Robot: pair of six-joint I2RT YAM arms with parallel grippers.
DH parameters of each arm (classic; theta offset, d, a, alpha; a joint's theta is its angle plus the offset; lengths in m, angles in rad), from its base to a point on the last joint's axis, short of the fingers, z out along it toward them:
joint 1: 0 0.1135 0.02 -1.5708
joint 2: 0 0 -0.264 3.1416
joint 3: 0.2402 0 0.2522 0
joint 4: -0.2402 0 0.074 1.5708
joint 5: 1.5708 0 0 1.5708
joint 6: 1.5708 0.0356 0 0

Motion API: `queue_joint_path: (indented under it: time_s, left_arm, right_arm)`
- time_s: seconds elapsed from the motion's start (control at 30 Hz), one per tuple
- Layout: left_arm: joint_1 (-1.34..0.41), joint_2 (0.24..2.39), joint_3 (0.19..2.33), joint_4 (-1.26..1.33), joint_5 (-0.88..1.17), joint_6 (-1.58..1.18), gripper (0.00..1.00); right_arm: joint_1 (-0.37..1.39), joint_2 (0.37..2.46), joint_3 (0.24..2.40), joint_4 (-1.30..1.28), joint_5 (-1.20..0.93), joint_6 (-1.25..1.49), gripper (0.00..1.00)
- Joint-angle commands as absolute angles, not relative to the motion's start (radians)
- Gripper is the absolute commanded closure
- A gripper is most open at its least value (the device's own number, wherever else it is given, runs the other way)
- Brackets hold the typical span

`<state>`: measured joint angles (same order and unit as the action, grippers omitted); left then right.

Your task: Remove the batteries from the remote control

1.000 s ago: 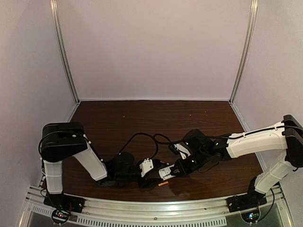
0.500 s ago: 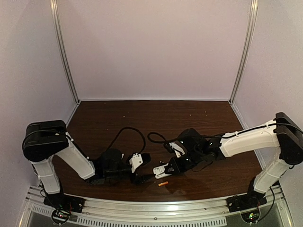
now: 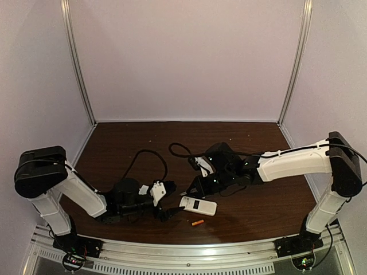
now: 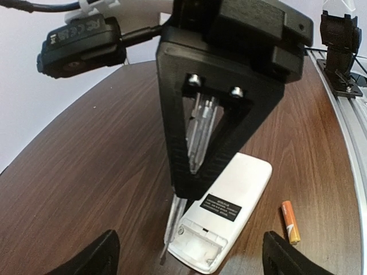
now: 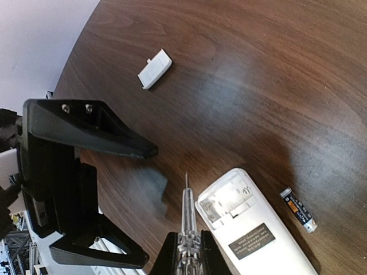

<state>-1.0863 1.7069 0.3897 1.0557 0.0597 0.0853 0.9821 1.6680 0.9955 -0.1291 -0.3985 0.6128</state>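
Bare wood lies past the dark battery (image 5: 343,175), to the right of the right gripper in the wrist view. The bay is empty, so the right gripper will lift across, lower and release the tool.
The remote control (image 3: 198,205) lies flat on the table, back up, with a black label and an open, empty battery bay (image 4: 198,246) (image 5: 226,200). An orange battery (image 3: 197,222) (image 4: 291,220) lies on the near side of it. A dark battery with a silvery end (image 5: 298,210) lies on its far side. My left gripper (image 3: 170,207) (image 4: 189,262) is open just left of the bay end, and its fingers touch nothing. My right gripper (image 3: 192,188) (image 5: 187,238) is shut on a clear pointed tool (image 4: 175,223) whose tip rests beside the bay.
A small white cover piece (image 5: 155,69) lies alone further out on the wood. The metal rail (image 3: 183,252) runs along the near table edge, close to the orange battery. Black cables (image 3: 172,154) loop behind both wrists.
My left gripper has opened wide and drawn back to the left. The remote, earlier between the two grippers, now lies flat on the table. The right gripper shifted left and away.
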Motion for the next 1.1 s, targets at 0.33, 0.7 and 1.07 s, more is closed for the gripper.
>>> queue_joint_path:
  time_s: [0.33, 0.7, 1.07]
  left_arm:
    - [-1.079, 1.531, 0.32, 1.057, -0.086, 0.07, 0.03]
    - [-1.079, 1.444, 0.284, 1.054, -0.315, 0.021, 0.03]
    - [-1.08, 1.373, 0.23, 1.096, -0.379, 0.005, 0.02]
  right_arm:
    - [0.983, 1.54, 1.061, -0.196, -0.221, 0.572, 1.0]
    - [0.983, 1.283, 0.924, -0.194, 0.079, 0.542, 1.0]
    - [0.987, 1.082, 0.691, -0.155, 0.334, 0.58, 1.0]
